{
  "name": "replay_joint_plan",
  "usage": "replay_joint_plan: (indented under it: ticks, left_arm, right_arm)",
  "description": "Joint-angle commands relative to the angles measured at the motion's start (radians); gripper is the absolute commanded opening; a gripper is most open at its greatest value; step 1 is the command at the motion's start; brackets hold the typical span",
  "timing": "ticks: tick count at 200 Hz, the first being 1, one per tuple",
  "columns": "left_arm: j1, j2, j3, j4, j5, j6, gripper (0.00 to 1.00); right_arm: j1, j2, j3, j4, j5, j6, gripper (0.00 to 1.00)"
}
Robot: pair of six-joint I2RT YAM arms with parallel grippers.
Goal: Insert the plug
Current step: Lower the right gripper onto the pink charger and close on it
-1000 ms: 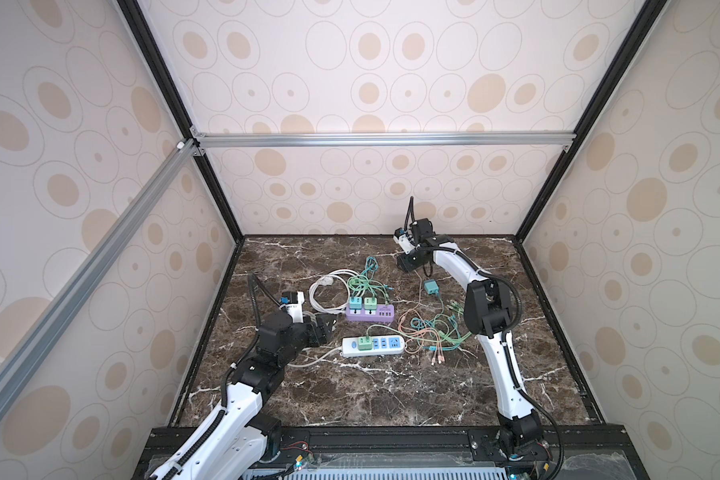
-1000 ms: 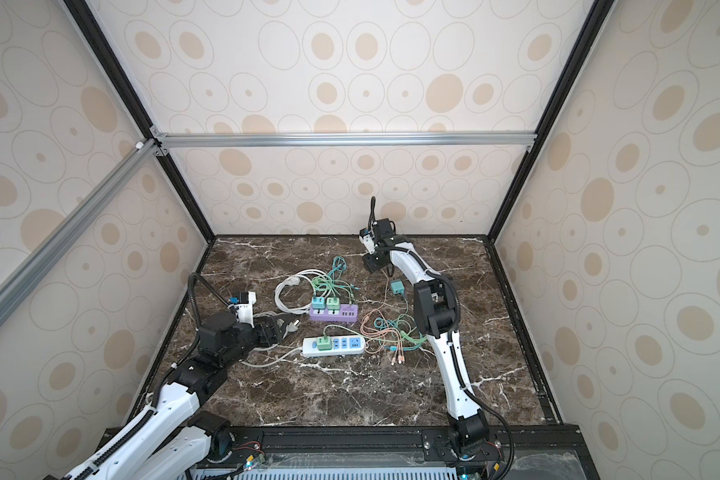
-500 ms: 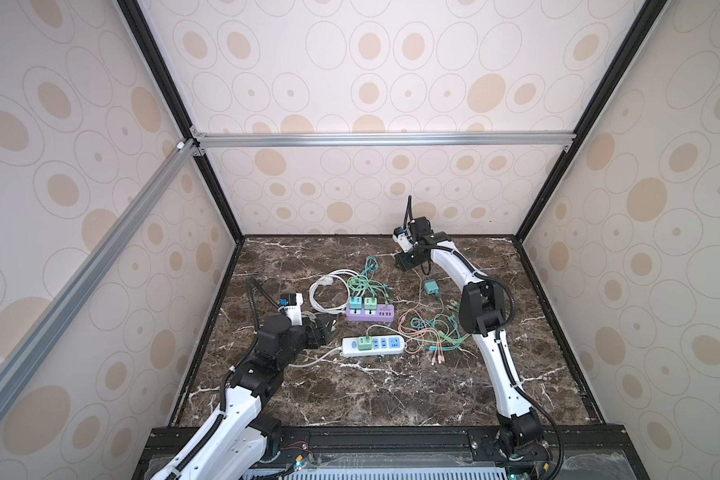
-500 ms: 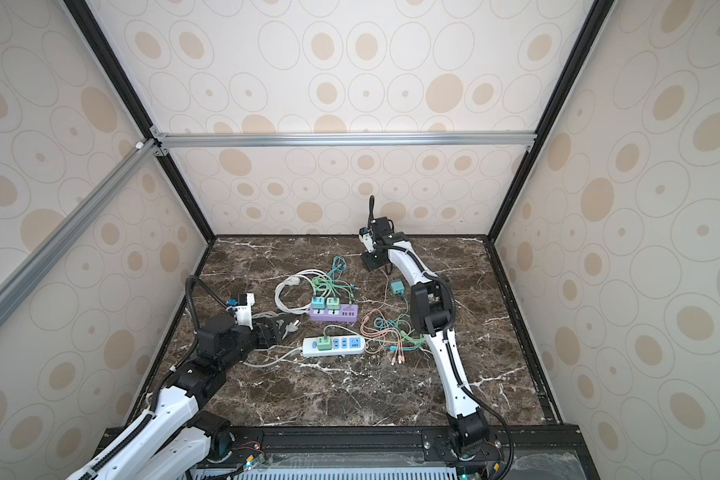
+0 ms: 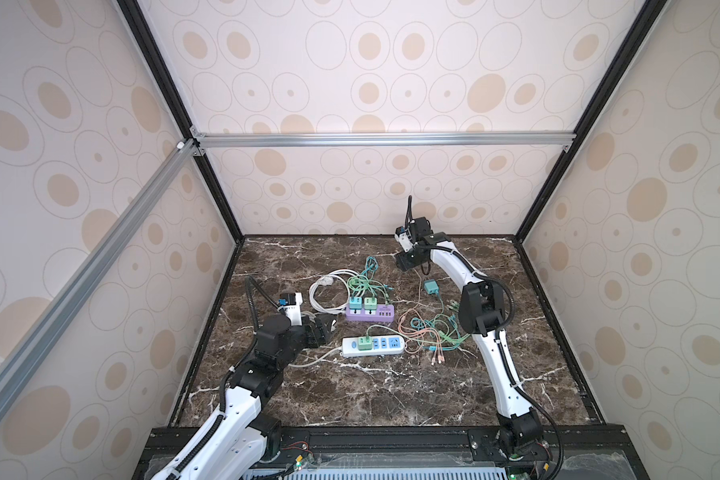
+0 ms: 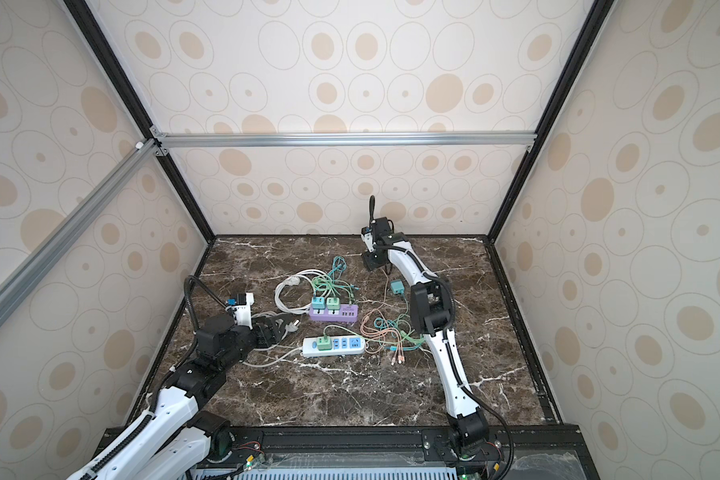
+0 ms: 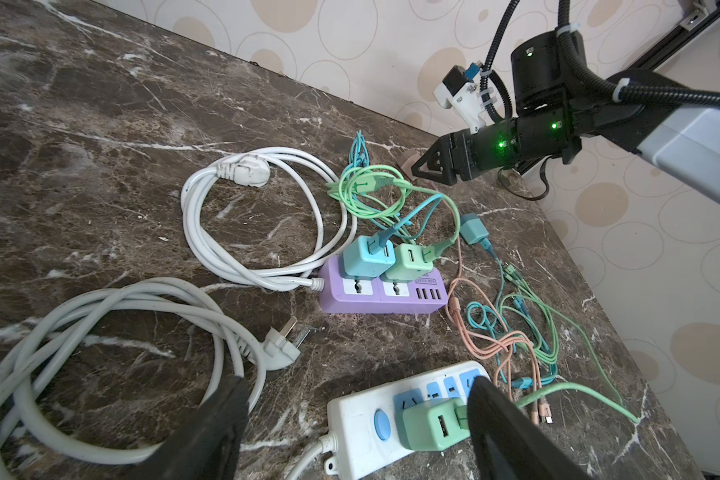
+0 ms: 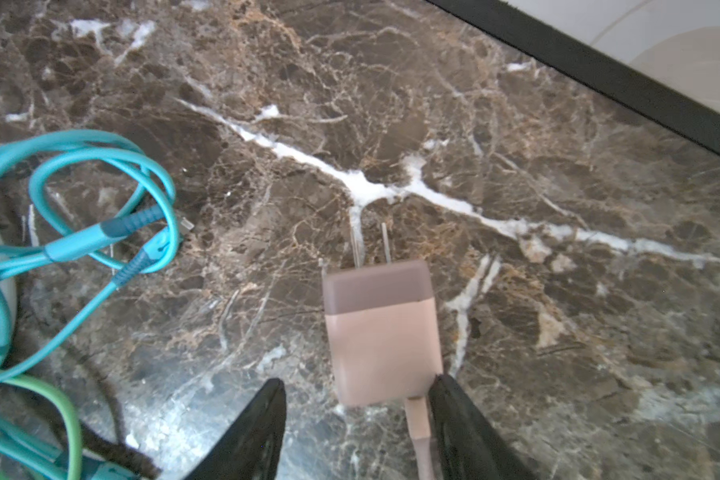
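Observation:
Next I will lower my right gripper so its open fingertips straddle the pink plug's rear end [image 8: 388,377] and close there, since the plug lies flat below its fingertips.
A pink plug [image 8: 381,332] lies flat on the marble at the back of the table, prongs pointing away from my right gripper [image 8: 356,399], with its pink cable trailing back between the fingers. That gripper is open above the plug's rear end: one fingertip overlaps a corner in view and the other stands clear. In both top views the right gripper [image 5: 408,262] [image 6: 373,263] hangs low near the back wall. My left gripper [image 7: 356,399] is open and empty above the white power strip [image 7: 362,415], which carries a green adapter [image 7: 431,424].
A purple power strip [image 5: 371,312] holds a blue and a green adapter. A loose teal adapter [image 5: 431,286] lies right of it. Tangled green, teal and pink cables [image 5: 433,332] spread between the strips and the right arm. White cord coils [image 7: 246,216] lie at the left.
The right arm's elbow has shifted slightly while its gripper stays over the pink plug at the back. The left arm has not moved.

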Motion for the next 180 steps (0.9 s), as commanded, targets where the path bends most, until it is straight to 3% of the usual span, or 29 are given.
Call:
replay_joint_plan:
  ticks: [1, 79, 180]
  left_arm:
    - [0.007, -0.013, -0.002, 0.01, -0.015, -0.008, 0.83]
    - [0.007, -0.012, -0.006, 0.017, -0.015, -0.011, 0.83]
    - [0.008, -0.025, -0.012, 0.015, -0.025, -0.012, 0.83]
  right_arm:
    - [-0.005, 0.022, 0.005, 0.006, 0.027, 0.015, 0.6]
    - [-0.006, 0.06, 0.014, 0.015, 0.016, 0.042, 0.61]
    - [-0.003, 0.082, 0.054, 0.011, 0.009, 0.047, 0.54]
